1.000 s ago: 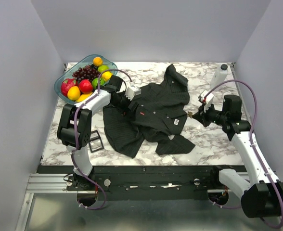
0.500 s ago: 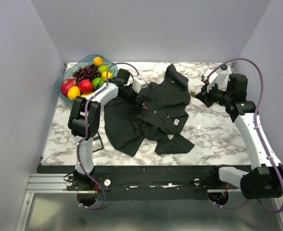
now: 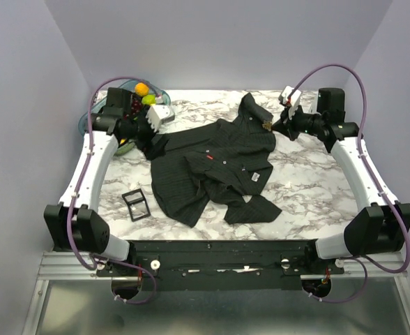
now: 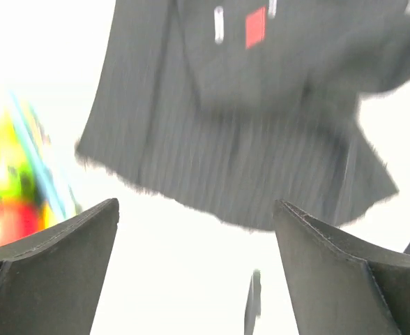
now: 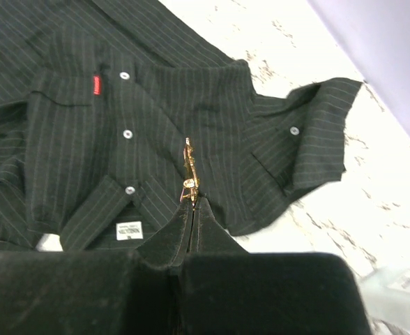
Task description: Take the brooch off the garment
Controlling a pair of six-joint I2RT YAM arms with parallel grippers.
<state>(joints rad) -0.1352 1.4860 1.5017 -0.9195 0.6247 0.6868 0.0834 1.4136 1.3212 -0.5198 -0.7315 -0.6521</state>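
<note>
The far side of the black case (image 3: 131, 192) (image 4: 252, 303) with the clear window is below my open left gripper and nearer my base, so I will draw the gripper back and lower it onto that side.
The black pinstriped shirt (image 3: 215, 167) lies spread on the marble table, with white buttons, a red tag and a white label; it also shows in the right wrist view (image 5: 121, 132) and the left wrist view (image 4: 261, 125). My right gripper (image 3: 271, 126) is shut on the gold brooch (image 5: 189, 174) and holds it in the air above the shirt's far right edge; the brooch (image 3: 266, 125) sticks out past the fingertips. My left gripper (image 3: 151, 134) is open and empty, just left of the shirt's left edge.
A glass bowl of fruit (image 3: 143, 94) stands at the back left, partly behind the left arm. A black rectangular case with a clear window lies near the front left. A white bottle (image 5: 400, 296) shows at the right wrist view's lower right edge.
My right gripper has risen and swung back and left with the brooch. My left gripper has pulled left, off the shirt, toward the fruit bowl.
</note>
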